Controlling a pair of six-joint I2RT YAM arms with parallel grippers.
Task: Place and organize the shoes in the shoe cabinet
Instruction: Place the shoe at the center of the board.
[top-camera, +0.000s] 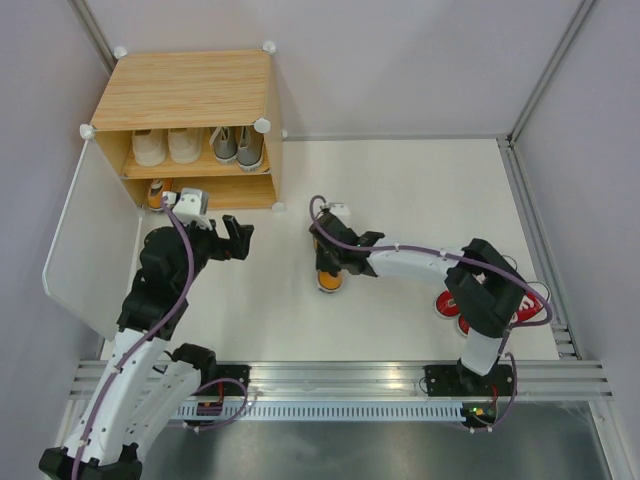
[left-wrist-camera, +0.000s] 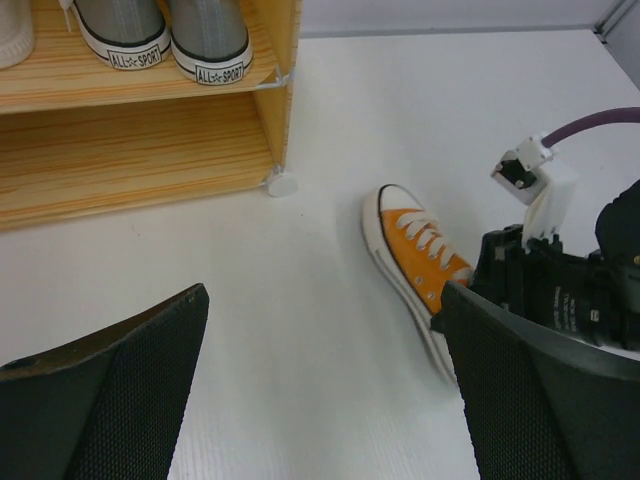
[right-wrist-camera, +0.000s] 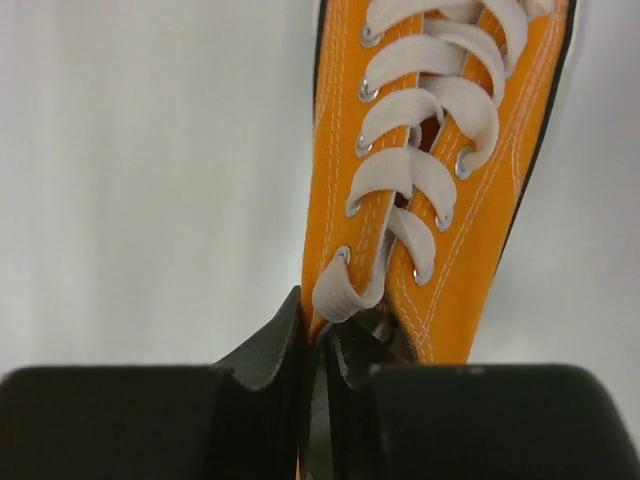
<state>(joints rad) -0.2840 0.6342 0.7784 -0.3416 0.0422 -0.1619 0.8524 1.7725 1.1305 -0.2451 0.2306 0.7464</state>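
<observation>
My left gripper shifts to the right in the top view and down around the orange shoe's laced upper (left-wrist-camera: 436, 252) next, as the shoe's mate sits on the lower shelf.
The light-wood shoe cabinet (top-camera: 190, 90) stands at the back left with its white door (top-camera: 95, 250) swung open. Cream shoes (top-camera: 166, 146) and grey shoes (top-camera: 238, 146) sit on its upper shelf; the grey pair also shows in the left wrist view (left-wrist-camera: 165, 35). One orange shoe (top-camera: 160, 193) lies on the lower shelf. My right gripper (top-camera: 328, 262) is shut on the collar of the other orange shoe (right-wrist-camera: 440, 170), which rests on the table (left-wrist-camera: 415, 250). My left gripper (top-camera: 235, 238) is open and empty in front of the cabinet. Red shoes (top-camera: 455, 310) lie under my right arm.
The white table (top-camera: 400, 190) is bordered by grey walls and a metal rail (top-camera: 330, 375) along the near edge. The open door stands close to my left arm's left side.
</observation>
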